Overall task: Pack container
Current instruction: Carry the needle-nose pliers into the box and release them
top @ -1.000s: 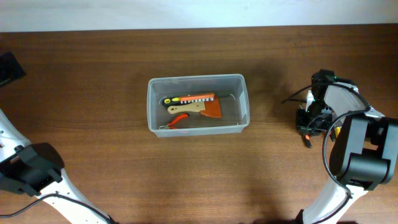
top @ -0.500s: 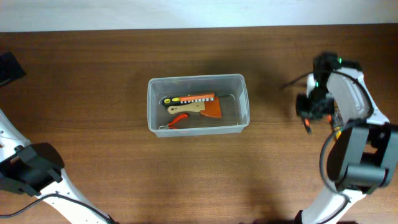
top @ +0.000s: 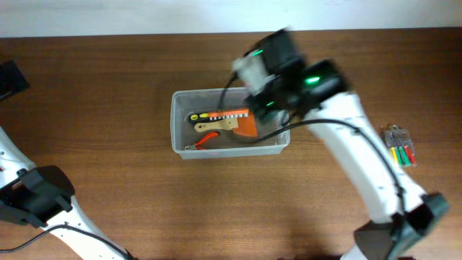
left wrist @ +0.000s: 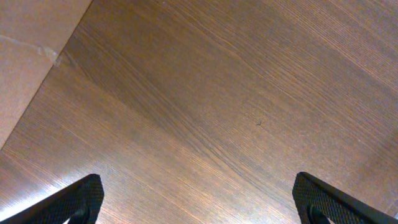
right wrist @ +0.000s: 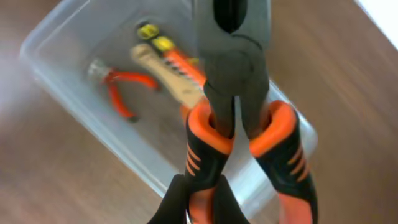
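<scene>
The right gripper lowers its pliers left in the overhead view next, into the open container beside the small red pliers (top: pixel 207 139), among the other tools.
The clear plastic container (top: pixel 175 123) stands at the table's middle. It holds an orange tool (top: pixel 242 124), a tan-handled tool (top: pixel 213 127) and small red pliers (top: pixel 207 139). My right gripper (right wrist: pixel 198 198) is shut on one handle of large orange-and-black pliers (right wrist: pixel 236 93). It holds them above the container's (right wrist: pixel 56 68) right end, head pointing away from the camera. In the overhead view the right arm (top: pixel 289 72) is blurred over the container's far right corner. My left gripper (left wrist: pixel 199 193) is open and empty over bare wood.
A small clear case of coloured bits (top: pixel 399 144) lies on the table at the right. The left arm's base (top: pixel 36 195) is at the lower left. A dark object (top: pixel 11 78) sits at the far left edge.
My right arm has swung from the table's right side leftward to above the container, carrying the large pliers. The small clear case, hidden under the arm before, now shows.
</scene>
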Motion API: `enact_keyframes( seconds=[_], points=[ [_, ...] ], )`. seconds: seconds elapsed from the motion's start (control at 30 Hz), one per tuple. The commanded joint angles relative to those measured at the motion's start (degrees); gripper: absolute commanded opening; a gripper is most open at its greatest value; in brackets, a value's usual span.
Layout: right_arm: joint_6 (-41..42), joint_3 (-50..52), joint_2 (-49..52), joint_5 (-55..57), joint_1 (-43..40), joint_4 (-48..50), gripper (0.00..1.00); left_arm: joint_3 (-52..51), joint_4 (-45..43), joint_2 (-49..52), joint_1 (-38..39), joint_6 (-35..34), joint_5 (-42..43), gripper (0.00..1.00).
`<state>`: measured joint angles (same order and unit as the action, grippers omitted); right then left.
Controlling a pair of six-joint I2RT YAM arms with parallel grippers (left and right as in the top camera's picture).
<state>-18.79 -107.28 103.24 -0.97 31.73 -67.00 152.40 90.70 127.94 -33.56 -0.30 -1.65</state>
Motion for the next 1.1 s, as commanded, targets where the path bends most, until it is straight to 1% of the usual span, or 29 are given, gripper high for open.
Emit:
enact_keyframes(
  seconds=[0.0,0.07,0.27,0.33,0.37,0.4,0.47,0.53,0.57,0.63,0.67,0.7,0.83,0.93,1.03,1.07],
  points=[
    [-12.20,1.79,4.90,0.63,2.58,1.27,0.04,0.22,0.07,-0.33,-0.26,-0.76,0.59,0.99],
    [-14.03,1.92,8.50,0.70,2.82,1.46,0.04,0.22,0.07,-0.33,-0.26,-0.76,0.61,0.99],
    [-13.97,1.92,18.29,0.76,2.27,0.39,0.04,0.22,0.07,-0.33,-0.26,-0.76,0.59,0.99],
    [-13.51,1.92,20.41,1.07,2.29,0.28,0.06,0.22,0.07,-0.33,-0.26,-0.76,0.59,0.99],
    [-12.31,1.92,20.98,2.45,2.32,0.28,0.16,0.22,0.07,-0.33,-0.26,-0.76,0.61,0.99],
    [-10.91,1.92,21.00,4.24,2.34,0.33,0.35,0.22,0.07,-0.33,-0.26,-0.76,0.59,0.99],
    [-6.08,1.60,20.55,11.13,2.34,0.13,0.63,0.22,0.07,-0.33,-0.26,-0.76,0.61,0.99],
    [-2.01,0.59,19.02,17.31,1.95,-0.44,0.79,0.22,0.07,-0.33,-0.26,-0.76,0.59,0.99],
    [-1.07,-0.26,17.66,19.10,1.49,-0.98,0.84,0.22,0.07,-0.33,-0.26,-0.76,0.59,0.99],
    [-0.96,-1.84,14.84,19.56,0.50,-2.16,0.90,0.22,0.07,-0.33,-0.26,-0.76,0.59,0.99],
    [-0.61,-2.86,12.68,19.91,-0.42,-2.97,0.97,0.22,0.07,-0.33,-0.26,-0.76,0.59,0.99],
    [-0.46,-3.69,10.67,20.26,-1.44,-3.61,0.99,0.22,0.07,-0.33,-0.26,-0.76,0.59,0.99],
    [1.31,-5.35,1.79,23.52,-8.00,-4.11,0.99,0.22,0.07,-0.33,-0.26,-0.76,0.59,0.99],
    [5.20,-5.35,-4.11,23.91,-17.25,-3.69,0.99,0.22,0.07,-0.33,-0.26,-0.76,0.59,0.99],
    [12.57,-5.33,-6.34,22.10,-29.00,-3.50,0.99,0.22,0.07,-0.33,-0.26,-0.76,0.59,0.99],
    [15.21,-5.29,-6.34,19.63,-33.64,-3.61,0.99,0.22,0.07,-0.33,-0.26,-0.76,0.59,0.99]
  ],
)
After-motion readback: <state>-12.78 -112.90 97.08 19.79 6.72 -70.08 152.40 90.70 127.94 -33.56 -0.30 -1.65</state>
